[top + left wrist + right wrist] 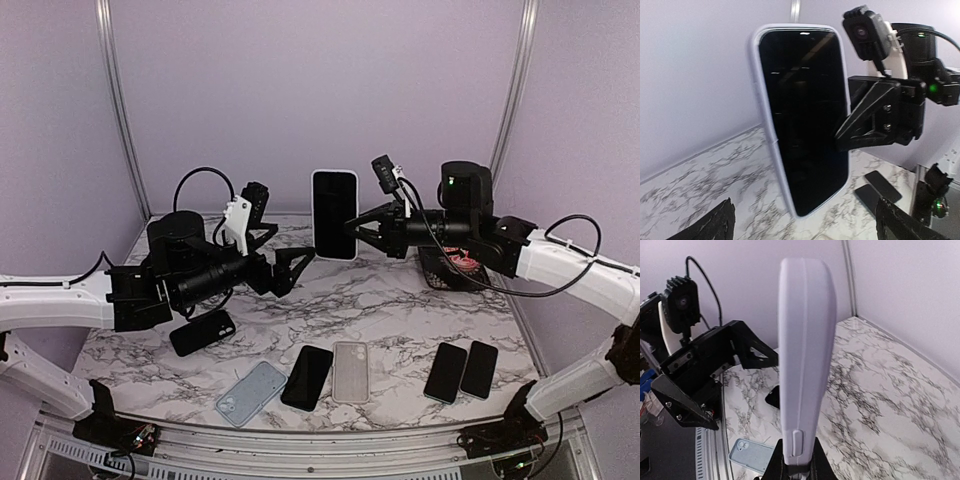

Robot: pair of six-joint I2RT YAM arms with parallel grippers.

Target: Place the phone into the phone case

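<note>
The phone is in its case, so my right gripper will next tip downward and lower the phone onto the bare marble (378, 276) beside the dark basket to release it.
A black-screened phone (334, 215) sits inside a pale lilac phone case (764, 115) and stands upright in the air above the back of the table. My right gripper (353, 228) is shut on its lower side edge. In the right wrist view the case's side (805, 350) rises straight up from between my right gripper's (799, 472) fingers. My left gripper (296, 262) is open a little to the left of the phone and touches nothing. In the left wrist view the phone's screen (805, 115) faces my left gripper (805, 227), whose fingertips (720, 222) stand far apart at the bottom corners.
On the marble table (400, 300) lie a black phone (203, 332), a light blue case (251, 392), a black phone (307, 377), a translucent grey case (350, 371) and two dark phones (446, 372) (479, 368). A dark basket (447, 270) stands under the right arm.
</note>
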